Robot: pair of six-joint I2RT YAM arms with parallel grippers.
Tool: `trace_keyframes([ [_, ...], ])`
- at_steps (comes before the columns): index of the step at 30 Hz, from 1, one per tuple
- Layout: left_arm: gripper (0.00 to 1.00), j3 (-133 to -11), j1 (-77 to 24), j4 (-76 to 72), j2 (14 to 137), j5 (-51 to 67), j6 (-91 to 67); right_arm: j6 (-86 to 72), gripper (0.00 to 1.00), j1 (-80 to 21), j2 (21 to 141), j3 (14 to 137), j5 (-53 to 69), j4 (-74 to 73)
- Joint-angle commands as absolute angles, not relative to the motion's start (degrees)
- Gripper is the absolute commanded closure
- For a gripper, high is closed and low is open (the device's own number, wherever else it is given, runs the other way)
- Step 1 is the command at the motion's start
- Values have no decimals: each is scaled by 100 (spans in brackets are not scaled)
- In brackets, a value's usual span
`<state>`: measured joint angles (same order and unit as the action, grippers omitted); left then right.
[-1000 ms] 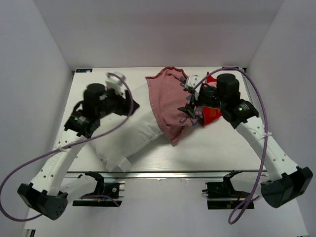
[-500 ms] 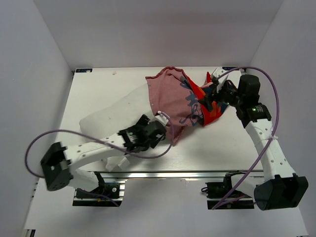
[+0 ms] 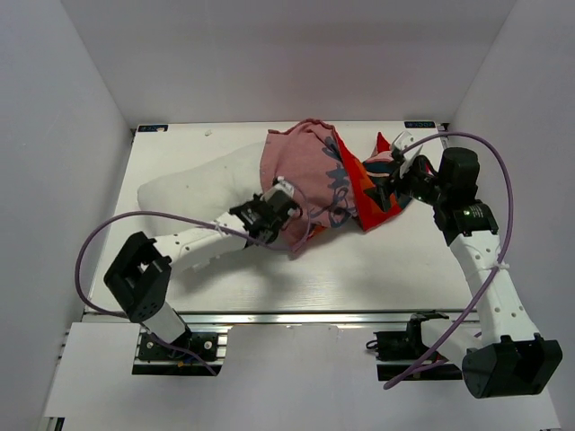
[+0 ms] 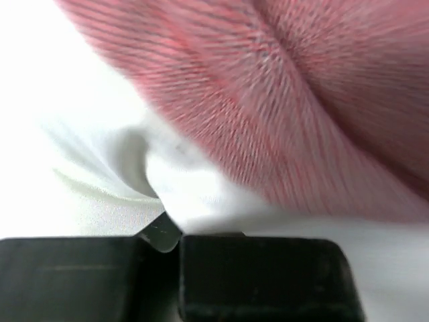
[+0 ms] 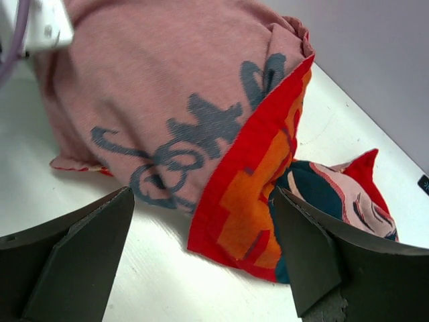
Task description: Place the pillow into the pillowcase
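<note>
Most of the pillow (image 3: 193, 193) is uncased, so my left gripper needs to lift outward and left in the top view next, toward the table's far corner, to release it there.
The white pillow (image 3: 193, 193) lies across the left of the table, its right end inside the pillowcase (image 3: 310, 166). The pillowcase shows its pale pink inside there, and its red and orange printed part (image 3: 368, 189) is bunched at the right. My left gripper (image 3: 286, 193) sits at the pillowcase's near edge. In the left wrist view it (image 4: 171, 238) is shut, with white pillow cloth (image 4: 191, 188) puckered into it just below the pink cloth (image 4: 301, 100). My right gripper (image 3: 393, 175) stands open above the pillowcase's right part (image 5: 167, 80), its wide-apart fingers (image 5: 74, 248) holding nothing.
The white table (image 3: 377, 260) is boxed in by white walls at the back and both sides. The right arm's purple cable (image 3: 508, 193) loops above the right side. The left arm (image 3: 189, 247) lies low across the front left of the table.
My left arm came down to the pillowcase's near edge and shut there. The pillow's near end moved back and left. The right gripper drew back to the right, still open.
</note>
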<state>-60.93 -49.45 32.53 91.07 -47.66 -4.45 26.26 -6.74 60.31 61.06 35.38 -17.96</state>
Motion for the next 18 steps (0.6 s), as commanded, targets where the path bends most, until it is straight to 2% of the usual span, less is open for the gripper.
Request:
trace_keyframes([
  [1, 100, -7748, -4843, 3225, 8552, -2652, -386, 2417, 11, -554, 5705, 6056, 3647, -1486],
  [3, 100, -8469, -4362, 3261, 8438, -1212, -947, 2286, 11, -484, 5573, 6038, 3656, -1398],
  [4, 100, -9125, -4177, 3243, 8411, 153, -1228, 2207, 11, -422, 5537, 6038, 3665, -1276],
  [7, 100, -9990, -3447, 2989, 8437, 1622, -2317, 1961, 11, -308, 5388, 6021, 3717, -1099],
  [8, 100, -10019, -3210, 2571, 8411, 2444, -2660, 1899, 11, -282, 5353, 6029, 3735, -1020],
  [9, 100, -9933, -2616, 2184, 8350, 2861, -3646, 1794, 11, -255, 5300, 6038, 3753, -976],
  [10, 100, -9723, -2288, 1710, 8263, 3248, -4352, 1749, 11, -246, 5274, 6047, 3779, -941],
  [11, 100, -8972, -1667, 443, 8053, 3817, -5830, 1706, 11, -237, 5265, 6064, 3788, -871],
  [13, 100, -8099, -1188, -1072, 7858, 3990, -7104, 1592, 11, -220, 5230, 6117, 3814, -809],
  [14, 100, -7259, -830, -1307, 7701, 3929, -7919, 1556, 10, -220, 5229, 6117, 3823, -739],
  [18, 100, -5736, -405, -1573, 7611, 3763, -8402, 1468, 11, -211, 5466, 6117, 3876, -712],
])
